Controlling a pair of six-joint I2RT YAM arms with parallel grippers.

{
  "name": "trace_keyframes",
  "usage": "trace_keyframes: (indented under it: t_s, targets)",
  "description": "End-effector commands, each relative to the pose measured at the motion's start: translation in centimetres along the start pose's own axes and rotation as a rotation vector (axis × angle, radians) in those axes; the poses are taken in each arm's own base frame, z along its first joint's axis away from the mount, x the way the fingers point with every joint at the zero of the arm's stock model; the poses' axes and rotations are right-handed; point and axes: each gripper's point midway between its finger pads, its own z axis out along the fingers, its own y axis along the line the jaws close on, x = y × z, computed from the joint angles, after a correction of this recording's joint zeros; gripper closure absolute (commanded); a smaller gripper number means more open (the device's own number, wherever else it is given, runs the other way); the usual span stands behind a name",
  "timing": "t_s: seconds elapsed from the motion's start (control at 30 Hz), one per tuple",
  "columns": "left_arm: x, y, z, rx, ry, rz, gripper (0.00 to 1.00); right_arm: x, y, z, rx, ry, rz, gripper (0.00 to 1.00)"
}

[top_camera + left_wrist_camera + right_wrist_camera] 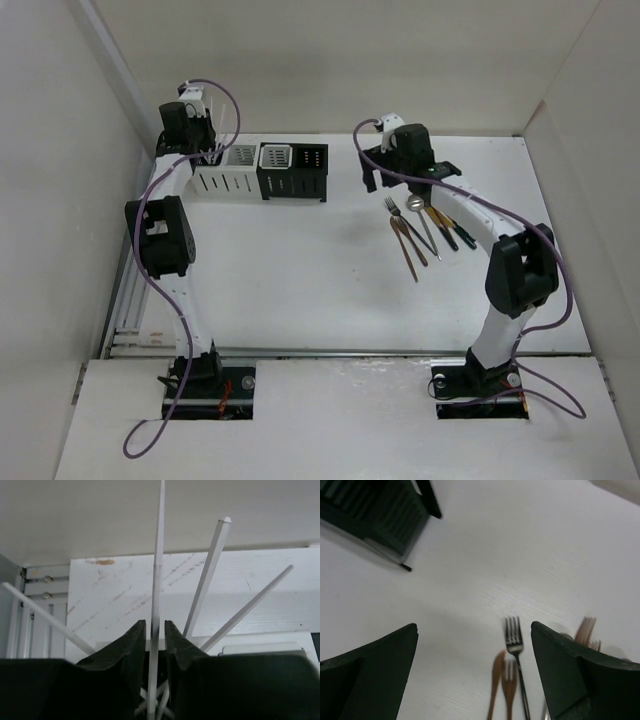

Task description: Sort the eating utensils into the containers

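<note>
My right gripper lowers and draws back onto the copper knife's slim handle [404,249] [493,695] next, since the knife lies at the group's edge with bare tabletop alongside.
My left gripper [205,150] hangs over the white caddy of the containers [225,170]. In the left wrist view a thin white chopstick [159,555] stands upright between the jaws of the left gripper [155,622]. They are slightly parted, with a narrow gap on each side of it. Other chopsticks [210,575] lean outward in the caddy below. My right gripper [378,178] is wide open above the table, just left of the loose eating utensils [425,228]. Between the fingers of the right gripper [474,626] I see a black fork [514,640], a copper knife [496,680] and a copper fork [509,685].
The black caddy adjoins the white one at the back of the table, and the black caddy [380,515] also shows at the top left of the right wrist view. White walls close in the left, back and right. Purple cables loop along both arms.
</note>
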Motion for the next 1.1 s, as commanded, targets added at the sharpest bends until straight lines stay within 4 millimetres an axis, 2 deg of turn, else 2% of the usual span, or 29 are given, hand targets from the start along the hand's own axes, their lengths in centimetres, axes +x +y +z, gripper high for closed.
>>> trace_keyframes:
  t_s: [0.0, 0.03, 0.07, 0.1, 0.13, 0.17, 0.2, 0.23, 0.27, 0.3, 0.33, 0.37, 0.4, 0.47, 0.57, 0.63, 0.7, 0.83, 0.87, 0.97, 1.0, 1.07]
  targets:
    - [-4.5, -0.8, -2.7, 0.027, -0.096, 0.031, 0.8, 0.9, -3.9, -1.7, 0.064, 0.085, 0.064, 0.01]
    - [-3.8, -0.8, -2.8, 0.028, -0.07, 0.025, 0.73, 2.1, -4.4, -1.6, 0.072, 0.126, 0.072, 0.03]
    - [-4.2, -0.7, -3.2, 0.018, -0.071, 0.025, 0.62, 2.7, -4.9, -1.9, 0.079, 0.151, 0.079, 0.06]
    - [-4.0, -0.8, -3.2, 0.018, -0.062, 0.012, 0.59, 3.8, -5.7, -2.3, 0.093, 0.192, 0.093, 0.08]
    - [-4.3, -0.9, -3.9, 0.018, -0.06, 0.011, 0.57, 4.8, -6.1, -2.5, 0.1, 0.223, 0.1, 0.15]
    - [-4.3, -0.3, -4.0, 0.001, -0.061, -0.004, 0.55, 5.3, -6.6, -2.7, 0.109, 0.239, 0.119, 0.2]
    - [-4.7, -0.3, -4.6, -0.008, -0.06, -0.016, 0.54, 6.3, -7.6, -2.9, 0.126, 0.268, 0.135, 0.24]
    - [-4.9, 0.0, -4.7, -0.025, -0.059, -0.017, 0.52, 8.0, -7.7, -3.0, 0.122, 0.317, 0.157, 0.33]
    - [-5.1, 0.0, -5.3, -0.034, -0.049, -0.031, 0.52, 8.3, -8.0, -3.2, 0.122, 0.329, 0.167, 0.37]
    - [-6.7, 0.2, -6.0, -0.051, -0.072, -0.026, 0.52, 9.0, -7.6, -3.3, 0.104, 0.35, 0.172, 0.4]
    - [-7.0, 0.3, -6.2, -0.061, -0.07, -0.039, 0.52, 10.3, -8.0, -3.5, 0.106, 0.393, 0.171, 0.43]
    - [-7.3, 0.3, -6.9, -0.073, -0.058, -0.059, 0.52, 10.9, -7.7, -3.3, 0.095, 0.414, 0.175, 0.44]
    - [-8.6, 0.3, -7.7, -0.088, -0.077, -0.066, 0.52, 11.7, -7.0, -3.5, 0.079, 0.44, 0.158, 0.44]
    - [-9.0, 1.0, -8.6, -0.141, -0.069, -0.09, 0.51, 13.9, -5.1, -3.4, 0.041, 0.506, 0.143, 0.44]
    - [-10.0, 1.4, -10.9, -0.194, -0.065, -0.103, 0.51, 17.2, -3.4, -3.5, 0.026, 0.591, 0.136, 0.44]
    - [-10.7, 1.3, -12.9, -0.214, -0.06, -0.105, 0.51, 19.1, -3.3, -3.5, 0.036, 0.639, 0.151, 0.44]
    - [-10.5, 1.7, -14.8, -0.266, -0.031, -0.109, 0.51, 20.7, -3.6, -3.8, 0.072, 0.679, 0.163, 0.44]
    - [-9.7, 1.6, -17.5, -0.299, 0.015, -0.114, 0.51, 21.6, -3.5, -3.6, 0.079, 0.69, 0.184, 0.44]
    - [-9.2, 1.5, -17.8, -0.3, 0.03, -0.115, 0.51, 22.5, -2.9, -3.5, 0.071, 0.714, 0.175, 0.44]
    - [-9.5, 1.5, -19.4, -0.32, 0.031, -0.128, 0.51, 23.4, -1.7, -3.7, 0.077, 0.749, 0.139, 0.44]
    - [-9.0, 1.5, -19.3, -0.32, 0.041, -0.129, 0.51, 23.4, -1.6, -3.7, 0.084, 0.749, 0.124, 0.44]
    - [-9.7, 1.2, -20.2, -0.32, 0.022, -0.151, 0.51, 24.3, -1.3, -4.1, 0.098, 0.798, 0.113, 0.45]
